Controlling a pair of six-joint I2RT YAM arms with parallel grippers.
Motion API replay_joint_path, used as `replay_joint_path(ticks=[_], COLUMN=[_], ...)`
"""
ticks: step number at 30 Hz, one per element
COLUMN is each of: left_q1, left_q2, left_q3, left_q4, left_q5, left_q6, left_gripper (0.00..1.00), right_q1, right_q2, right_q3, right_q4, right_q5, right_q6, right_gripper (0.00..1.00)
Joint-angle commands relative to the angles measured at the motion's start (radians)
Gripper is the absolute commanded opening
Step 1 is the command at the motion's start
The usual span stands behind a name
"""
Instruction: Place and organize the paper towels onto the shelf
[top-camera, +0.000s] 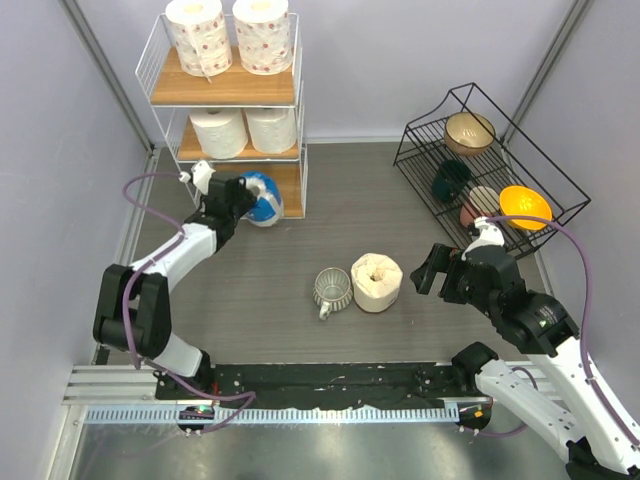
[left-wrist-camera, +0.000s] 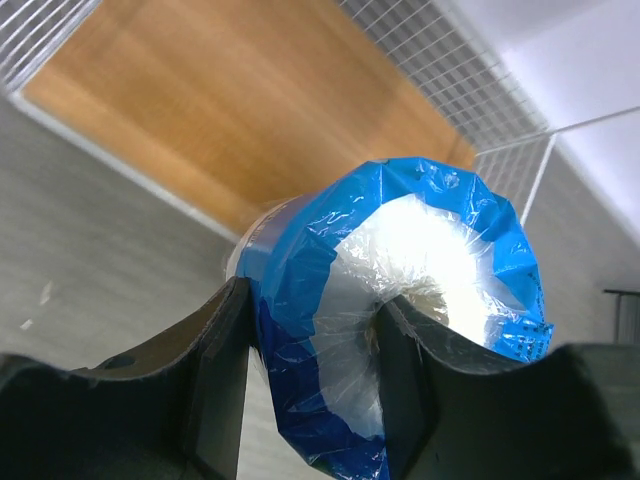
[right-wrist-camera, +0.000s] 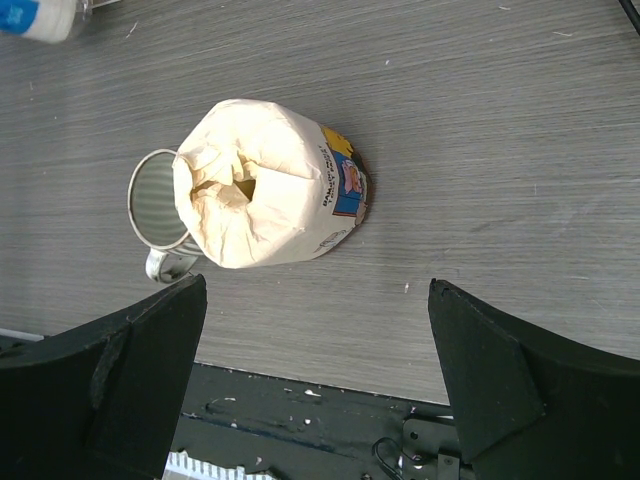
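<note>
My left gripper moves away from my base next, carrying the blue-wrapped roll farther over the bottom board, then opens there.
The shelf (top-camera: 228, 91) stands at the back left. Two red-dotted paper towels (top-camera: 199, 34) fill its top board and two plain white ones (top-camera: 219, 131) its middle board. My left gripper (top-camera: 232, 200) is shut on the blue-wrapped roll (top-camera: 263, 197), which is still held in the air at the front of the bottom board. In the left wrist view the fingers pinch the blue roll (left-wrist-camera: 430, 250) at its end, in front of the wooden board (left-wrist-camera: 250, 100). A cream roll (top-camera: 377, 282) stands upright mid-table. My right gripper (top-camera: 440, 272) is open just right of it and holds nothing; the cream roll (right-wrist-camera: 265, 185) lies ahead of the gripper (right-wrist-camera: 318, 290).
A grey ribbed mug (top-camera: 333, 290) stands against the cream roll's left side, and the mug (right-wrist-camera: 150, 200) shows behind the roll in the right wrist view. A black wire rack (top-camera: 480, 160) with bowls, one of them orange (top-camera: 526, 205), stands at the back right.
</note>
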Motion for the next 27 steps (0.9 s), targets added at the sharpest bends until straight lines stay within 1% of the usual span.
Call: replay_joint_path(ticks=[1, 9, 16, 18, 19, 20, 22, 23, 27], left_q1=[0.012, 0.024, 0.027, 0.027, 0.029, 0.029, 0.027, 0.029, 0.029], left_q2=[0.070, 0.203, 0.251, 0.257, 0.260, 0.260, 0.257, 0.251, 0.220], left_q3=[0.112, 0.213, 0.264, 0.269, 0.266, 0.261, 0.249, 0.230, 0.178], left_q4=[0.106, 0.141, 0.144, 0.144, 0.144, 0.144, 0.155, 0.159, 0.178], left_q5=[0.055, 0.065, 0.068, 0.069, 0.069, 0.071, 0.074, 0.075, 0.086], left_q6=[0.015, 0.015, 0.021, 0.021, 0.021, 0.018, 0.012, 0.010, -0.002], left_gripper=[0.40, 0.40, 0.40, 0.41, 0.44, 0.50, 0.55, 0.59, 0.70], right_q1=[0.005, 0.005, 0.005, 0.005, 0.005, 0.005, 0.005, 0.005, 0.005], right_q2=[0.008, 0.014, 0.022, 0.021, 0.019, 0.019, 0.019, 0.019, 0.022], right_q3=[0.027, 0.027, 0.027, 0.027, 0.027, 0.027, 0.025, 0.025, 0.028], right_q4=[0.032, 0.030, 0.032, 0.030, 0.030, 0.030, 0.030, 0.030, 0.030], right_q5=[0.014, 0.018, 0.018, 0.018, 0.020, 0.020, 0.018, 0.018, 0.018], right_q6=[-0.006, -0.006, -0.006, -0.005, -0.006, -0.006, -0.005, -0.003, -0.008], right_gripper=[0.98, 0.98, 0.98, 0.98, 0.98, 0.98, 0.98, 0.98, 0.98])
